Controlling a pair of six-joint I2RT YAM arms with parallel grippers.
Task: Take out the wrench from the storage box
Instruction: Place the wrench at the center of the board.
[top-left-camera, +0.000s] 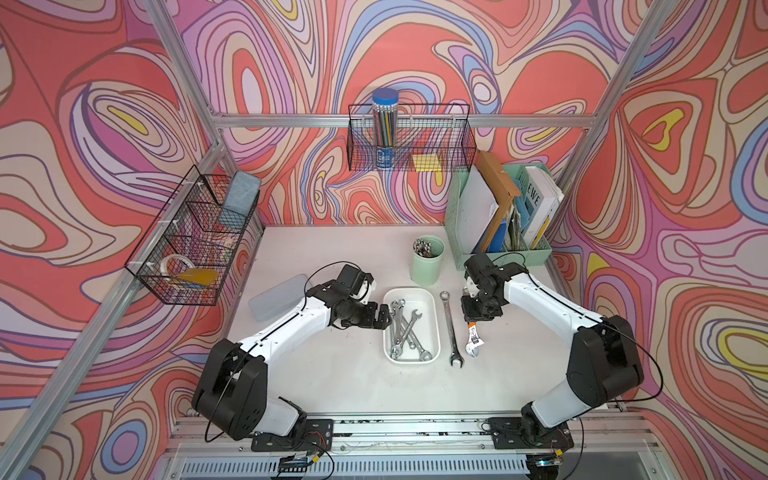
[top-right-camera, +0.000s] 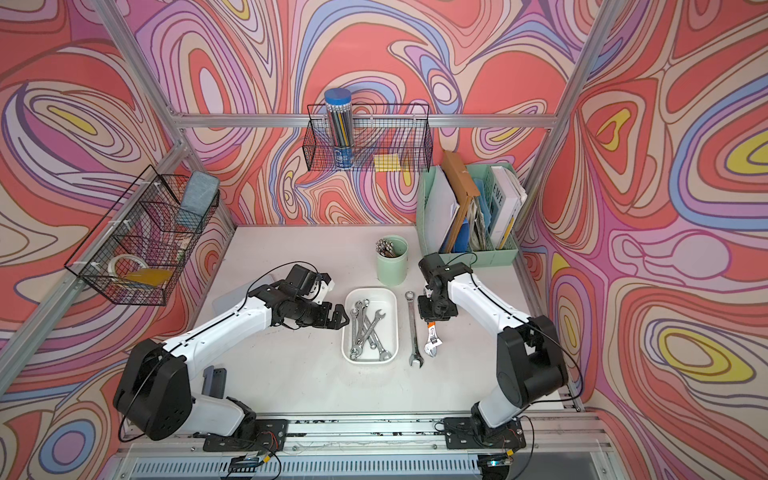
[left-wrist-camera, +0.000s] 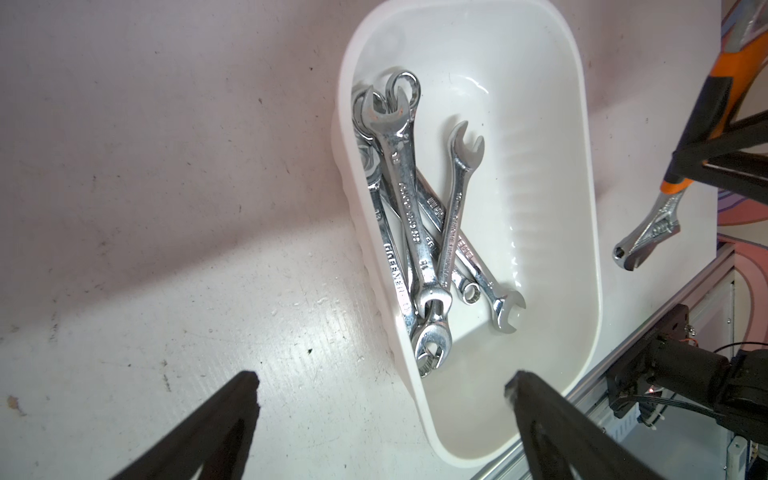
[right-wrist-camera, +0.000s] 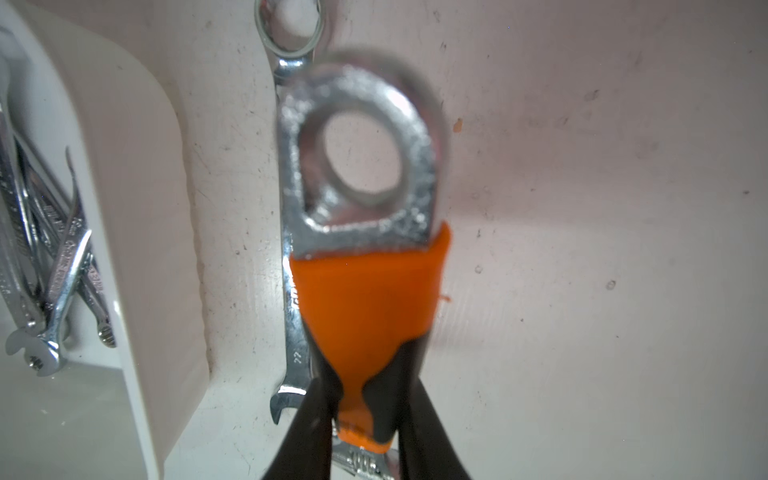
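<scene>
The right gripper brings the adjustable wrench flat down onto the bare tabletop beside the long silver wrench (top-left-camera: 451, 328) next and releases the orange handle, since this lies below the gripper.
The white storage box (top-left-camera: 428, 328) (top-right-camera: 388, 328) stands mid-table and holds several crossed silver wrenches (top-left-camera: 405, 328) (left-wrist-camera: 415, 224). My left gripper (top-left-camera: 386, 316) (left-wrist-camera: 382, 380) is open over the box's left rim, one finger outside and one over the inside, with nothing between them. To the right of the box a long silver wrench (top-left-camera: 451, 328) (right-wrist-camera: 296, 345) lies flat on the table. Just right of it, my right gripper (top-left-camera: 471, 321) (right-wrist-camera: 365, 374) is shut on the orange handle of an adjustable wrench (top-left-camera: 473, 343) (right-wrist-camera: 361, 166). Its metal head points toward the table's front edge.
A mint cup of pens (top-left-camera: 428, 259) stands behind the box, with the mint-green file organizer (top-left-camera: 498, 212) at the back right. A flat translucent case (top-left-camera: 278, 297) lies left of my left arm. Wire baskets (top-left-camera: 191, 237) hang on the walls. An aluminium rail (top-left-camera: 415, 428) runs along the front.
</scene>
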